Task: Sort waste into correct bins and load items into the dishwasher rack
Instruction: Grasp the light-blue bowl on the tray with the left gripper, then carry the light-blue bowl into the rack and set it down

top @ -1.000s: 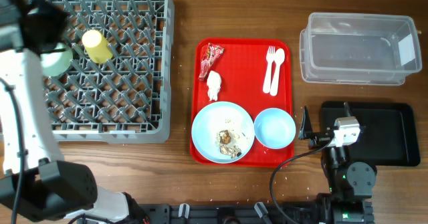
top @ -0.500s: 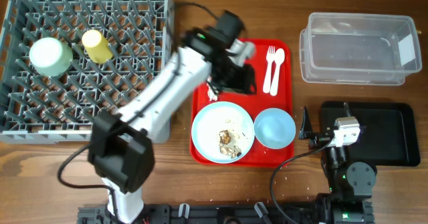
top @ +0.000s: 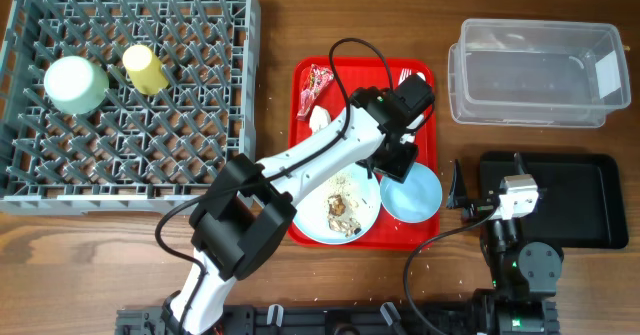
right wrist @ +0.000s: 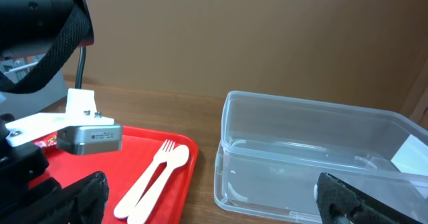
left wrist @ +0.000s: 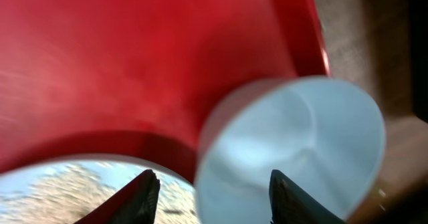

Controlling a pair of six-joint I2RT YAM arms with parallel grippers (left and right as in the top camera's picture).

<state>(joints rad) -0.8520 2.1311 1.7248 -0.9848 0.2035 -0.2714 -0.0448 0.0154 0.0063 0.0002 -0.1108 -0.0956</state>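
The left gripper moves down to the light blue bowl's rim beside the plate next and closes there, as the rim lies below it, between its open fingers.
My left gripper (top: 396, 161) is open over the red serving tray (top: 300, 135). In the left wrist view its fingers (left wrist: 210, 178) straddle the near rim of the light blue bowl (left wrist: 314, 137), one finger over the bowl (top: 418, 199), the other over the pale blue plate (left wrist: 53, 184). The plate (top: 308, 207) holds brownish food scraps (top: 342, 211). The red wrapper (top: 318, 79) and white napkin (top: 320, 119) lie at the tray's far left. The white fork and spoon (right wrist: 154, 177) show in the right wrist view. The green bowl (top: 75, 83) and yellow cup (top: 145, 67) sit in the grey rack (top: 200, 170). My right gripper (top: 457, 187) is open and empty.
The clear tub (top: 535, 70) with a white label stands at the far right and also shows in the right wrist view (right wrist: 301, 164). The black tray (top: 575, 200) lies in front of it, beside the right arm. The left arm's cable arches over the red tray.
My left arm has swung from the rack, where the green bowl now sits, across to the red tray and down over the light blue bowl. The right arm has not moved.
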